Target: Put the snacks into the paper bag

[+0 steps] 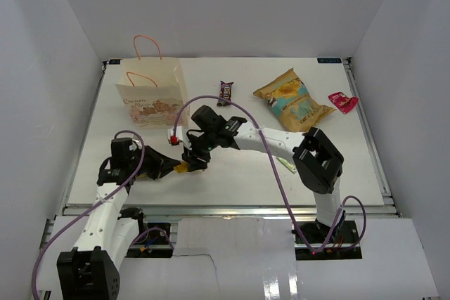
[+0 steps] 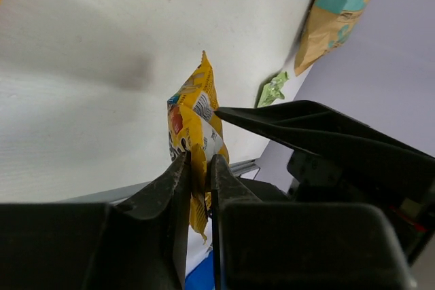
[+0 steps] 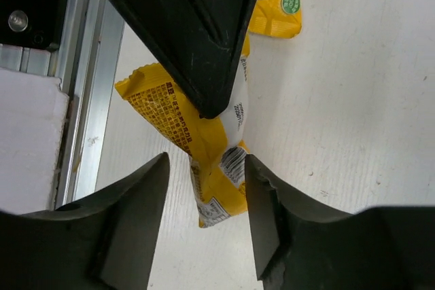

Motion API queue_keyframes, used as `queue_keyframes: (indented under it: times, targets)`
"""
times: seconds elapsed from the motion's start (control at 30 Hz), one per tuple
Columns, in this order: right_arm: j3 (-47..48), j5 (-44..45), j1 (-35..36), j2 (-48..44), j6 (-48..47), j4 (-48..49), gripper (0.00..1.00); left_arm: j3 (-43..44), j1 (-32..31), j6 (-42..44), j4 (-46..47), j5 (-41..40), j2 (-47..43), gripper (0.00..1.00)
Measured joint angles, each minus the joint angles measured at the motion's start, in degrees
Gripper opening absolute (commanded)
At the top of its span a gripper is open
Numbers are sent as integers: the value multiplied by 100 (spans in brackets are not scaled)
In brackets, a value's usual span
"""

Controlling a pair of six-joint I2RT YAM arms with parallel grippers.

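My left gripper needs to lift the packet next, carry it outward over the bag's opening and let it go, because the paper bag's open top (image 1: 150,70) is outward and above.
My left gripper (image 2: 199,161) is shut on a yellow bar packet (image 2: 194,123) with a barcode label and holds it just above the table near the front edge (image 1: 180,168). My right gripper (image 3: 205,168) is open, its jaws on either side of the same packet's (image 3: 217,168) lower end without touching it. A yellow M&M's pack (image 3: 277,6) lies on the table just beyond. The paper bag (image 1: 151,100) stands at the back left. The purple candy bar (image 1: 226,92), the chip bag (image 1: 293,100) and the small green packet (image 1: 285,164) lie on the table.
A small pink-red packet (image 1: 342,102) lies at the right by the chip bag. The right arm reaches across the table's middle to the left arm. The metal front rail (image 3: 88,100) runs close beside the grippers. White walls enclose the table.
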Motion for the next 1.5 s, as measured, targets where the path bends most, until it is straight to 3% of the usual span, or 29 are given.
queue_keyframes:
  times: [0.1, 0.2, 0.53, 0.73, 0.87, 1.13, 1.5]
  targets:
    - [46, -66, -76, -61, -70, -46, 66, 411, 0, 214, -136, -103, 13, 0]
    - [-13, -258, -354, -374, -120, -162, 69, 1185, -7, 610, -330, -223, 140, 0]
    - [-984, -848, -2931, -2444, -146, -293, 69, 4428, -24, 1478, -625, -59, 1314, 0]
    - [-1845, -857, -3239, -2680, -203, -444, 69, 6269, -26, 1290, -415, 83, 2470, 0]
    - [-2006, -811, -3329, -2704, -186, -553, 69, 7134, -26, 1108, -376, -345, 3228, 0]
    - [-2116, -96, -3580, -3025, 216, -328, 69, 7997, -17, 933, -1032, -1591, 4256, 0]
    - [-2507, 713, -3740, -3086, 811, 11, 71, 7997, 13, 1010, -1486, -2094, 4336, 1]
